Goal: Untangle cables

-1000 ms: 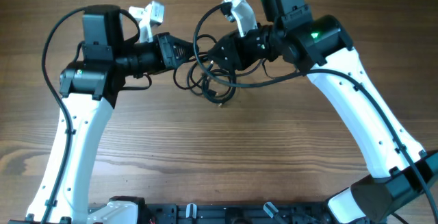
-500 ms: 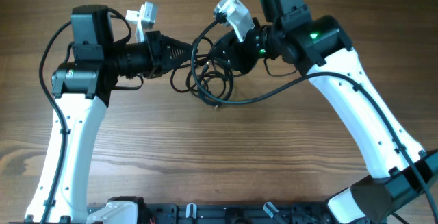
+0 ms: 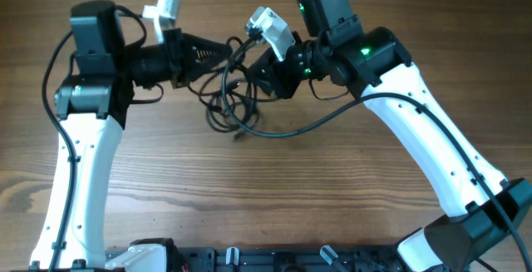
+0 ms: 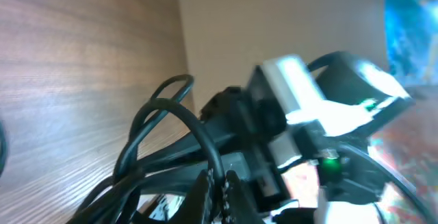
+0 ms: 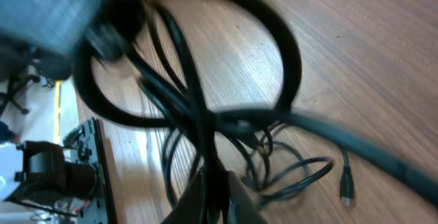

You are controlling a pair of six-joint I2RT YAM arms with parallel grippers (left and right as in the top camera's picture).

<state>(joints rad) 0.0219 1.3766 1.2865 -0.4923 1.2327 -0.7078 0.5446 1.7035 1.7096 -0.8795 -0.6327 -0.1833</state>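
Note:
I will next move my right gripper to the right in the overhead view and let go of the piece of cable there, because the bare wood point(image 3: 304, 106) beside the bundle is that way.
The cables point(image 3: 226, 106) are a knotted bundle of thin black cords hanging between both arms near the table's far middle, with loops resting on the wood. One metal-tipped plug end point(image 5: 345, 190) lies on the table. My left gripper point(image 3: 223, 51) is shut on a strand of the cables point(image 4: 205, 142) at the bundle's upper left. My right gripper point(image 3: 253, 72) is shut on another strand point(image 5: 205, 135) at the bundle's right. The two grippers are close together and lifted above the table.
A thick black arm wire point(image 3: 332, 114) arcs from the right arm across the table below the bundle. The wooden table point(image 3: 274, 197) stretches toward the near edge. The arm bases point(image 3: 249, 259) stand at the front edge.
Both grippers have moved slightly left, the left one a little farther back and the right one a little nearer the front, carrying the cable bundle with them. The loops on the table have dragged left.

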